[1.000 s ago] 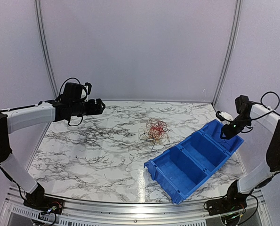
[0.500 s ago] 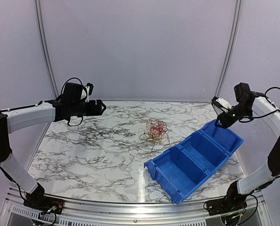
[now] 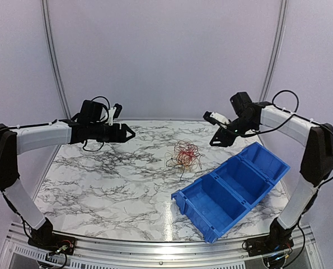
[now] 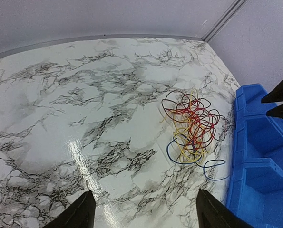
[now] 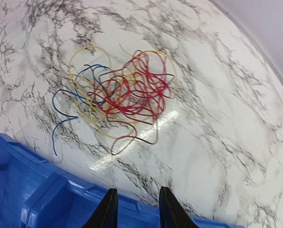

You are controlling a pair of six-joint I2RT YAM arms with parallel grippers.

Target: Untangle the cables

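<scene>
My right gripper is still up and off to the side of the blue cable's bend (image 3: 183, 171), which sticks out clear of the red loops, so it needs to lower onto it next, moving left in the top view.
The cables (image 3: 184, 155) lie in one loose tangle of thin red, yellow, dark blue and dark loops on the marble table, just behind the blue bin. The tangle also shows in the left wrist view (image 4: 193, 124) and the right wrist view (image 5: 127, 92). My left gripper (image 3: 130, 133) hovers above the table well left of the tangle; it is open wide and empty (image 4: 146, 216). My right gripper (image 3: 215, 139) hovers behind and to the right of the tangle, over the bin's far edge. Its fingers stand a little apart with nothing between them (image 5: 135, 209).
A blue three-compartment bin (image 3: 191, 219) lies diagonally at the front right, close to the tangle; it also shows in the left wrist view (image 4: 243, 109) and the right wrist view (image 5: 60, 190). Enclosure walls and posts ring the table.
My right arm has swung left from beyond the bin's far end to a spot near the tangle. My left gripper has moved a little right and lower, toward the tangle.
</scene>
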